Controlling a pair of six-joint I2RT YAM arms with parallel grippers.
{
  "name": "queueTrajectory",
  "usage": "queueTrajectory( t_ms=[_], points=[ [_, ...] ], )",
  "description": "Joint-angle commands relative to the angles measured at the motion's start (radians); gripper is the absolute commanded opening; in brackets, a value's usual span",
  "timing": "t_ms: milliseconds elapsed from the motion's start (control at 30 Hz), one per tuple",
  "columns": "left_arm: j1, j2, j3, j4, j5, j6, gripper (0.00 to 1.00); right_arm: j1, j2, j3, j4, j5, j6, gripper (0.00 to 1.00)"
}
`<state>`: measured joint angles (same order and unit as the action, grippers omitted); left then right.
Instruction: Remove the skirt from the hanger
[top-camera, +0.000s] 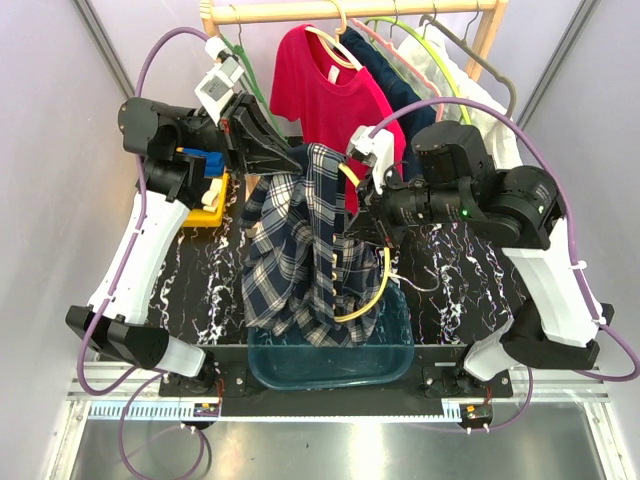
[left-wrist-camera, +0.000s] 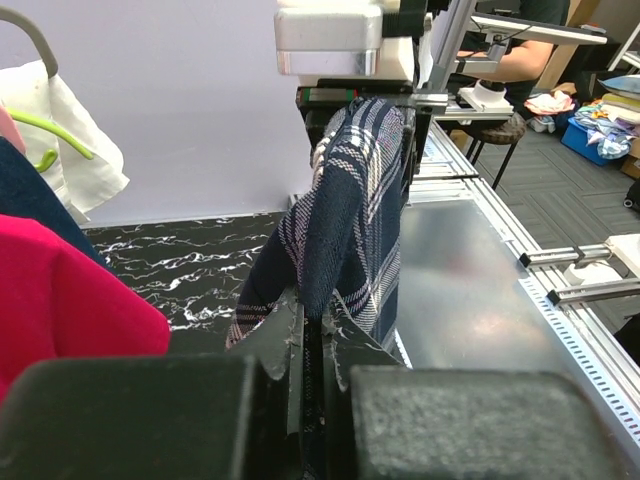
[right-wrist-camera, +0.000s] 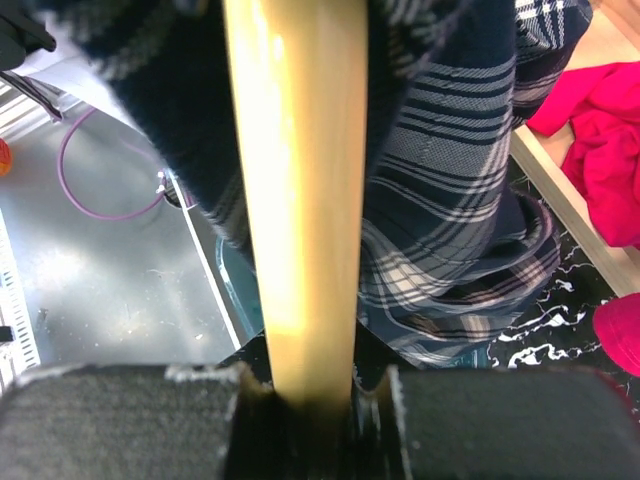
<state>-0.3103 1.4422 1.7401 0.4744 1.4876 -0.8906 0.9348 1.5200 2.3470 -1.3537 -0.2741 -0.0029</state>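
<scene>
The right gripper swings to its right in the top view next and down to release the hanger, since bare tabletop (top-camera: 458, 286) beside the basin lies below there.
The dark navy skirt (top-camera: 388, 82) hangs on the rack on the pale pink hanger (top-camera: 398, 58), behind the red T-shirt (top-camera: 330, 95). Neither gripper touches it. Its edge shows at the left of the left wrist view (left-wrist-camera: 30, 195). My left gripper (top-camera: 292, 158) is shut on a fold of the blue-white plaid shirt (top-camera: 295, 250), seen between its jaws in the left wrist view (left-wrist-camera: 318, 320). My right gripper (top-camera: 365, 195) is shut on a yellow hanger (right-wrist-camera: 300, 200) inside that shirt; the hanger's curve shows below it (top-camera: 378, 285).
A teal basin (top-camera: 400, 352) sits at the table's near edge under the hanging shirt. The wooden rack rail (top-camera: 350, 10) also carries a green hanger (top-camera: 400, 30), a white garment (top-camera: 440, 65) and a grey hanger (top-camera: 480, 60). A yellow and blue object (top-camera: 210, 190) lies far left.
</scene>
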Motion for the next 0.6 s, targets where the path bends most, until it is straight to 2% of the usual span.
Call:
queueTrajectory(
  t_ms=[0,133,200,367,500,567],
  points=[
    [-0.003,-0.017,-0.019,0.021,0.2,-0.008,0.0,-0.001,-0.018,0.112,0.136,0.001,-0.003,0.0],
    [0.013,0.006,0.054,0.042,0.197,-0.013,0.0,-0.001,-0.053,0.023,0.137,0.012,-0.003,0.0],
    [0.028,0.046,0.119,0.065,0.197,-0.018,0.0,-0.001,-0.11,-0.139,0.178,0.009,0.049,0.0],
    [0.048,0.151,0.424,0.05,0.183,-0.045,0.0,0.001,-0.282,-0.561,0.341,-0.033,0.167,0.0],
    [0.059,0.242,0.686,-0.002,0.146,-0.045,0.0,-0.001,-0.336,-0.728,0.395,-0.059,0.227,0.0],
    [0.071,0.288,0.755,-0.02,0.125,-0.044,0.0,-0.001,-0.366,-0.808,0.428,-0.054,0.248,0.0]
  ],
)
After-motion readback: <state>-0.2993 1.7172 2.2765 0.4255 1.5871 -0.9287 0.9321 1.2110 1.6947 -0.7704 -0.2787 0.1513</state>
